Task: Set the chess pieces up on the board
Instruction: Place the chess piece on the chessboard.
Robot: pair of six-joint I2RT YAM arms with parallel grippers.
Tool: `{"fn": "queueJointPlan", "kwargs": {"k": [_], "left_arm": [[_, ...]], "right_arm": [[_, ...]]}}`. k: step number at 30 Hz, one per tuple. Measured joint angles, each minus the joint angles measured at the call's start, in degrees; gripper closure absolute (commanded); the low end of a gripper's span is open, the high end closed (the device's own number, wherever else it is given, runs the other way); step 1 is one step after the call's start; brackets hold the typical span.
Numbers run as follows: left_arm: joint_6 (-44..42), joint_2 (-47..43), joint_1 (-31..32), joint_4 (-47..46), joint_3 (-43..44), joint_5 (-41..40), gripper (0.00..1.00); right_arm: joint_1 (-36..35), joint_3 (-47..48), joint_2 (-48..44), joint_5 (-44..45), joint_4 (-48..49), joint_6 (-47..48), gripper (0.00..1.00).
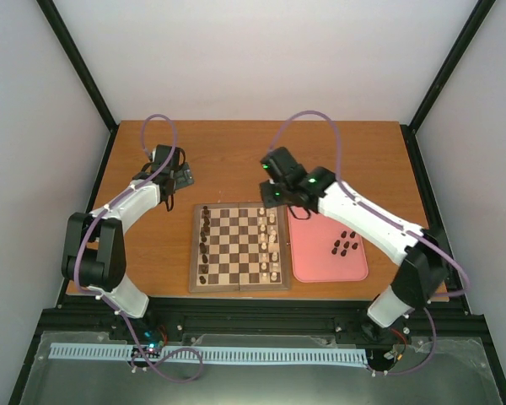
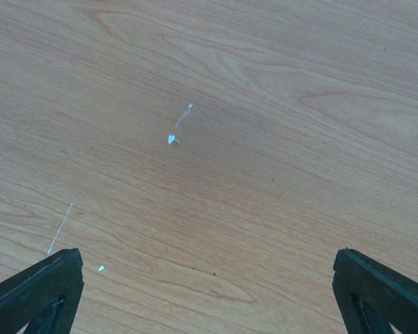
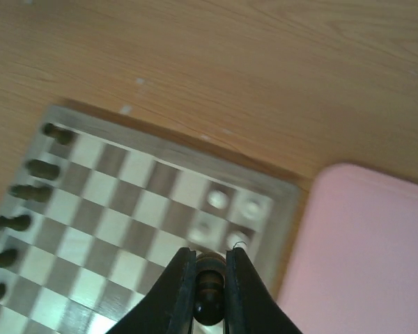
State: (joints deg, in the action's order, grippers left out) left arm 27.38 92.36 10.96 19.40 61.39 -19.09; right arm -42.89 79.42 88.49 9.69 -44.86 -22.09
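Next I will move my right gripper leftward in the top view, lower it and release, as the empty pale square beside the farthest dark piece lies that way below.
The wooden chessboard [image 1: 239, 247] lies at the table's front middle. Several dark pieces [image 1: 204, 240] stand along its left edge and cream-white pieces [image 1: 270, 245] fill its right two columns. Several more dark pieces [image 1: 346, 243] lie on the pink tray [image 1: 325, 253] to the right. My right gripper [image 1: 280, 201] hovers over the board's far right corner, shut on a dark chess piece [image 3: 210, 289] held between its fingers [image 3: 177, 292]. The board [image 3: 132, 202] and dark pieces [image 3: 42, 169] show below it. My left gripper [image 1: 179, 175] is open over bare table [image 2: 209, 174], just behind the board's back left corner.
The pink tray [image 3: 369, 250] sits directly right of the board, close to my right gripper. The table's back edge and black frame posts border the work area. Small white specks [image 2: 171, 138] lie on the wood under the left gripper.
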Motion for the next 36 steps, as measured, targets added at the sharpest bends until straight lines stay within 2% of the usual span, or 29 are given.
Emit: {"fn": "queueJointPlan", "kwargs": {"k": [6,13,25,36], "left_arm": [[0.0,-0.8,0.0,0.0,0.0,0.0,0.0],[0.0,-1.8,0.0,0.0,0.0,0.1,0.0],[0.0,-1.9,0.0,0.0,0.0,0.0,0.0],[0.0,-1.9,0.0,0.0,0.0,-0.2,0.0]], "right_arm": [[-5.7,11.2,13.9,-2.8,0.9,1.4,0.97],[-8.1,21.8,29.0,-6.4,0.7,3.7,0.97],[-8.5,37.8,40.2,-9.2,-3.4,5.2,0.96],[-8.5,40.3,45.0,-10.9,-5.6,5.6,0.96]]}}
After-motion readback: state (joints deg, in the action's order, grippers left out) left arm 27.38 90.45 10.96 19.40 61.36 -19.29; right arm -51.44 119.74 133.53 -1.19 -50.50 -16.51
